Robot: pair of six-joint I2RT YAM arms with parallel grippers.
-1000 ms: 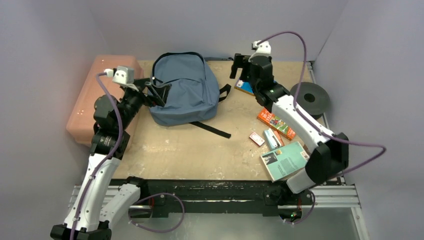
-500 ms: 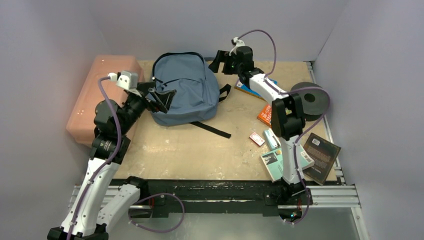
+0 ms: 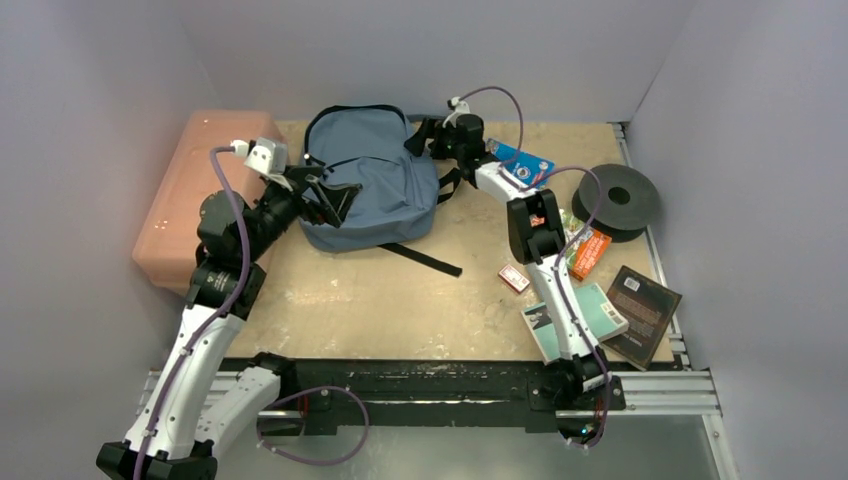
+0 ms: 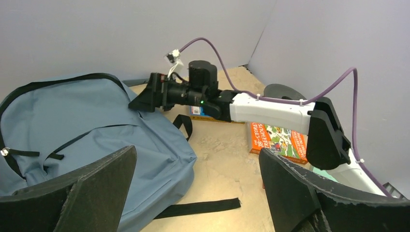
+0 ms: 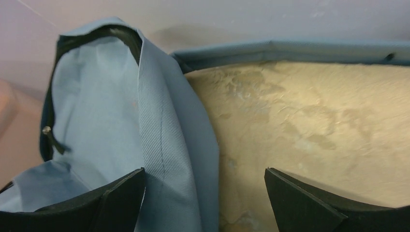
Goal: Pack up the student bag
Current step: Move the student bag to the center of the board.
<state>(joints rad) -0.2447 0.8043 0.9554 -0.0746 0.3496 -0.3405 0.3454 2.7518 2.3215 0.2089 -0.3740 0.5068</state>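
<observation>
I should move my left gripper outward next, then down onto the bag's zippered rim [image 3: 314, 125] [image 4: 14, 96] by the salmon-pink box. That rim lies outward, and the gripper's open fingers can go on both sides of it.
The blue-grey student bag [image 3: 375, 180] lies flat at the back middle of the table, with a black strap [image 3: 425, 258] trailing toward the front. My left gripper [image 3: 338, 198] is open and empty, hovering over the bag's left front part; the left wrist view shows the bag [image 4: 82, 125] under its left finger. My right gripper [image 3: 421, 134] is open and empty at the bag's top right edge. In the right wrist view its jaws [image 5: 204, 176] straddle the bag's fabric edge [image 5: 164, 130] and bare table. It also shows in the left wrist view [image 4: 147, 96].
A salmon-pink box [image 3: 185, 190] stands at the left. Right of the bag lie a blue book [image 3: 524, 160], a black tape roll [image 3: 620, 200], an orange book [image 3: 590, 250], a small red box [image 3: 513, 277], a teal book [image 3: 578, 315] and a dark book [image 3: 642, 305].
My right arm swung left from above the books to the bag's top right edge, uncovering the books on the right. My left gripper edged slightly right over the bag.
</observation>
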